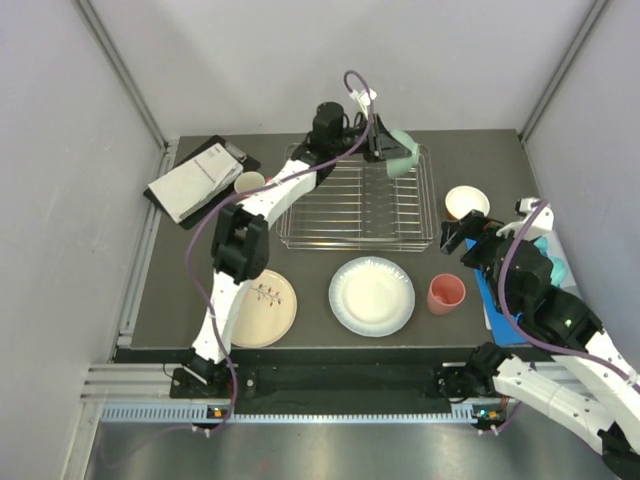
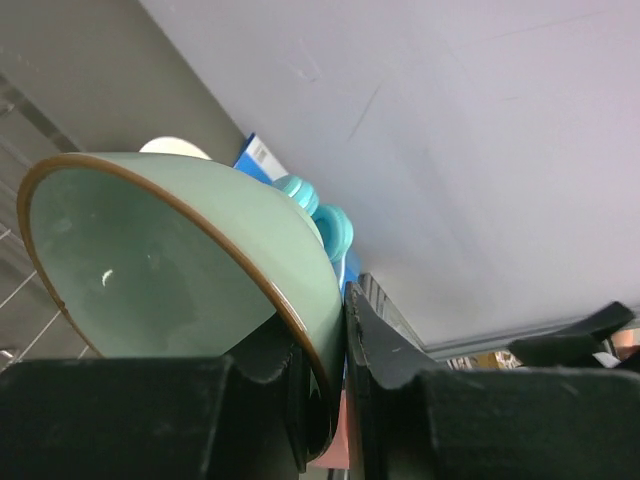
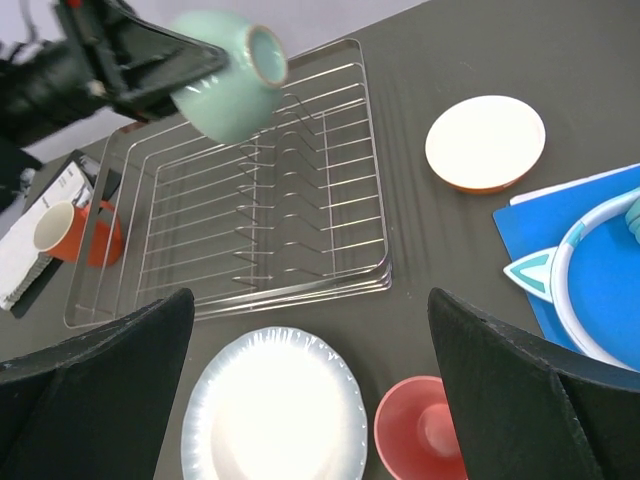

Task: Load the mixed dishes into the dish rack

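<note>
The rack's end by the cream dish (image 1: 412, 187) has empty wires, so my left gripper will lower the bowl there next and release its rim.
My left gripper (image 1: 380, 150) is shut on the rim of the mint green bowl (image 1: 402, 154), holding it tipped on its side above the back right of the silver wire dish rack (image 1: 300, 235). In the left wrist view the bowl (image 2: 150, 260) has its wall pinched between the fingers (image 2: 390, 345). An orange mug (image 1: 249, 183) stands left of the rack. In front of it lie the pink-and-cream plate (image 1: 262, 307), the white blue-rimmed plate (image 1: 372, 295) and the salmon cup (image 1: 446, 294). My right gripper (image 3: 310, 300) hangs open and empty over plate (image 3: 275, 405) and cup (image 3: 425, 430).
A black-and-white booklet (image 1: 195, 180) lies at the back left. A small cream dish with an orange underside (image 1: 467, 202) sits right of the rack. A blue mat (image 3: 590, 260) with turquoise-and-white headphones on it lies along the right edge, under my right arm.
</note>
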